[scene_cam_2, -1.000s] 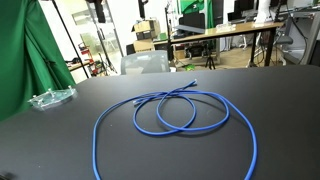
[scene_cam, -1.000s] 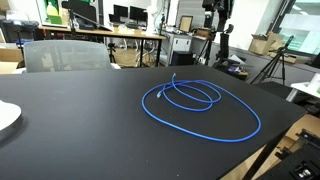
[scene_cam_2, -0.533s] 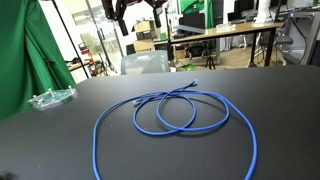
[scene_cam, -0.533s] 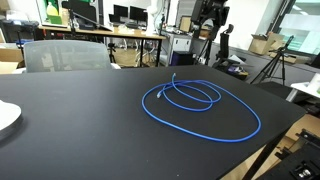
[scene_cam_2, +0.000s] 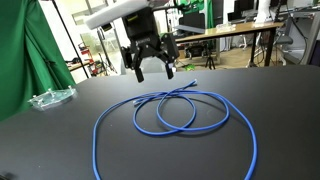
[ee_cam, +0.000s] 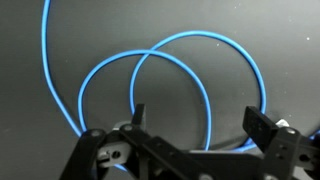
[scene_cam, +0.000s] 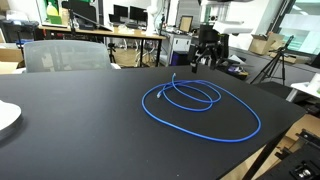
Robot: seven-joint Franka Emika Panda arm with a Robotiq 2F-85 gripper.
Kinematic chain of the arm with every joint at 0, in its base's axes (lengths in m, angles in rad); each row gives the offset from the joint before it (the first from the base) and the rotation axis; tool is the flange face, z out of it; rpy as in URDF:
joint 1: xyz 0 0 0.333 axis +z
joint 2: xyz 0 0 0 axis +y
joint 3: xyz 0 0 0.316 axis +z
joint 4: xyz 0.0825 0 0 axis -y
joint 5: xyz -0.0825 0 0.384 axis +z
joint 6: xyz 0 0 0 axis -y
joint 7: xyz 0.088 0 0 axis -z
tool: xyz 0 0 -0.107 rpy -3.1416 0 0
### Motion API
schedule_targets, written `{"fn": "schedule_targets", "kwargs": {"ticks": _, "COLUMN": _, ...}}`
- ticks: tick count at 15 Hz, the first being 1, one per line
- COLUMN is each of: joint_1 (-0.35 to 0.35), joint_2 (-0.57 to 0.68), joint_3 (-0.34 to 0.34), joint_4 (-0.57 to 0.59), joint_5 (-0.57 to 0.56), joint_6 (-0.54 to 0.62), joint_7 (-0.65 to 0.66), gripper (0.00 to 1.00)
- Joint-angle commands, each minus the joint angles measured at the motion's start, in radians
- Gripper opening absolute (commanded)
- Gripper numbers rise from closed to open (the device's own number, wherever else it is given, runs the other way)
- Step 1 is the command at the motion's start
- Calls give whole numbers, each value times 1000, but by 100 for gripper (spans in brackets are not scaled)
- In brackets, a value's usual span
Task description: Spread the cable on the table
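The gripper moves down to the curved side of the cable loop between its fingers next, and then closes.
The bright blue cable (scene_cam: 200, 108) lies coiled in overlapping loops on the black table (scene_cam: 70, 130); it shows in both exterior views (scene_cam_2: 175, 120) and in the wrist view (ee_cam: 170, 80). One cable end (scene_cam: 174, 77) points toward the far edge. My gripper (scene_cam: 206, 60) hangs in the air above the far side of the coil, also seen in an exterior view (scene_cam_2: 152, 68). Its fingers are spread wide and hold nothing. In the wrist view the gripper (ee_cam: 198, 122) looks down on the loops between the open fingers.
A white plate (scene_cam: 6, 118) sits at the table's edge; a clear plastic dish (scene_cam_2: 50, 98) lies near the green curtain (scene_cam_2: 25, 55). A grey chair (scene_cam: 65, 55) stands behind the table. Wooden desks with monitors (scene_cam: 125, 35) fill the background.
My gripper has come down from the top of the picture toward the table and now hangs over the far side of the coil. The cable has not moved.
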State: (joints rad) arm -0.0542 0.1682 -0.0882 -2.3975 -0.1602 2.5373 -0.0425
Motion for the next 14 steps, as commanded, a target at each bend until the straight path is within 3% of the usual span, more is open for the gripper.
{"fn": "schedule_targets", "kwargs": {"ticks": 1, "joint_1": 5, "joint_2": 104, "joint_3": -4, "joint_4": 24, "joint_5": -10, "joint_6": -10, "joint_7": 46, "gripper": 100}}
{"fn": "schedule_targets", "kwargs": {"ticks": 14, "joint_1": 2, "joint_2": 333, "joint_3": 15, "joint_4": 185, "joint_5": 66, "joint_6": -2, "joint_7": 13, "gripper": 100}}
